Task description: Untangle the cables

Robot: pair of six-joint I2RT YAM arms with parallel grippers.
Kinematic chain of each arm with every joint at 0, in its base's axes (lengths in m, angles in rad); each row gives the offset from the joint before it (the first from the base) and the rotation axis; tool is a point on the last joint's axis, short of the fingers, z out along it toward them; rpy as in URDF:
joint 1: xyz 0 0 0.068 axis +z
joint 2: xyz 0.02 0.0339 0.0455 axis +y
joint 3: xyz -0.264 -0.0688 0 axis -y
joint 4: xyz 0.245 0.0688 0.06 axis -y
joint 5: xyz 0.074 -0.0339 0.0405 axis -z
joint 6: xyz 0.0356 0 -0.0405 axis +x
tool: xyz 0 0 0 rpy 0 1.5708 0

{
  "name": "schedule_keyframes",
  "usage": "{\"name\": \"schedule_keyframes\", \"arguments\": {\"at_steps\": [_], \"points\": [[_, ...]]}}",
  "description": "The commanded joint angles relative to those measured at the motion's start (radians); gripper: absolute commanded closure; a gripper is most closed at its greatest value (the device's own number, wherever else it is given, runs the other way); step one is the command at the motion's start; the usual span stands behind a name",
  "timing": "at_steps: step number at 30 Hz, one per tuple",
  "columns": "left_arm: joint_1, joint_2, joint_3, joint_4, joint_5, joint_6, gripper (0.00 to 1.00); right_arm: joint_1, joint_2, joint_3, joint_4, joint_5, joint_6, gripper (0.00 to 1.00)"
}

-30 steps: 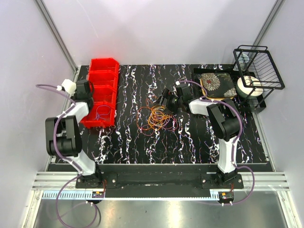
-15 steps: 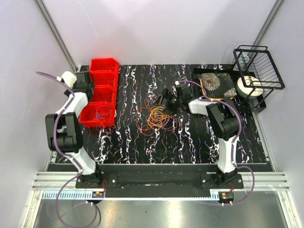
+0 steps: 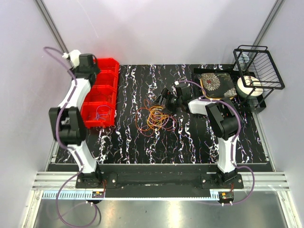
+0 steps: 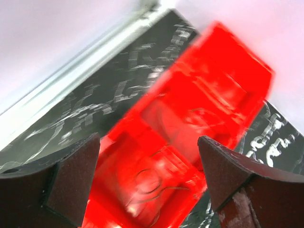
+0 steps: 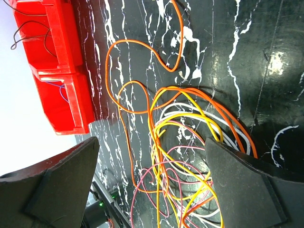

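Observation:
I will lower my left gripper next toward the side of the red compartment, toward the tangle, and onto the thin dark wire (image 4: 152, 183), because the wire lies in that compartment below my raised open fingers.
The cables (image 3: 154, 118) lie in a loose orange, yellow, pink and white tangle on the black marbled table (image 3: 190, 137). My right gripper (image 3: 165, 100) hovers low at the tangle's far right edge. It is open, and in its wrist view the cable loops (image 5: 190, 142) lie under and between the fingers (image 5: 61, 185), none of them held. My left gripper (image 3: 89, 71) is raised over the far end of the red bins (image 3: 100, 92). It is open and empty (image 4: 149, 175), looking down on a thin dark wire (image 4: 152, 183) lying in a red compartment.
A blue wire (image 3: 101, 113) lies in the nearest bin compartment. A black wire rack (image 3: 259, 61), a floral-patterned box (image 3: 217, 84) and a white roll (image 3: 249, 85) stand at the back right. Grey walls close in on the left and right.
My left gripper has opened, then lifted and swung from the middle of the bins toward their far end. The right arm and the tangle have not moved.

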Motion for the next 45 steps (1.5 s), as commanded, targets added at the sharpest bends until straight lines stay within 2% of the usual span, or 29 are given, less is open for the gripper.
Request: {"name": "schedule_keyframes", "arguments": {"at_steps": [1,5,9,15,20,27,28,29,31,32,34,40,45], "points": [[-0.037,0.178,0.237,-0.041,0.129,0.155,0.13,-0.001,0.038,0.010,-0.033,0.000,-0.001,0.00],[-0.063,0.288,0.370,-0.098,0.243,0.178,0.18,-0.001,0.034,0.012,-0.039,0.005,-0.008,0.00],[-0.092,0.351,0.406,-0.104,0.214,0.155,0.23,-0.002,0.039,0.016,-0.044,0.005,-0.008,0.00],[-0.118,0.431,0.458,-0.111,0.220,0.129,0.23,-0.001,0.039,0.016,-0.044,0.005,-0.008,0.00],[-0.130,0.482,0.499,-0.131,0.173,0.123,0.25,-0.002,0.041,0.016,-0.044,0.005,-0.010,0.00],[-0.130,0.543,0.535,-0.138,0.150,0.109,0.50,-0.004,0.041,0.016,-0.045,0.003,-0.010,0.00],[-0.130,0.551,0.542,-0.143,0.147,0.106,0.63,-0.004,0.041,0.016,-0.045,0.002,-0.010,0.00],[-0.130,0.561,0.548,-0.147,0.145,0.100,0.70,-0.004,0.041,0.016,-0.045,0.002,-0.008,0.00],[-0.129,0.571,0.573,-0.152,0.148,0.086,0.94,-0.004,0.041,0.018,-0.044,0.002,-0.010,0.00],[-0.130,0.572,0.582,-0.158,0.144,0.082,1.00,-0.004,0.042,0.018,-0.045,0.003,-0.010,0.00],[-0.130,0.558,0.604,-0.169,0.145,0.072,1.00,-0.004,0.042,0.018,-0.045,0.003,-0.010,0.00],[-0.129,0.379,0.590,-0.198,0.156,0.094,1.00,-0.005,0.039,0.018,-0.047,0.003,-0.011,0.00],[-0.127,0.285,0.538,-0.238,0.164,0.129,1.00,-0.005,0.036,0.016,-0.045,0.002,-0.011,0.00]]}}
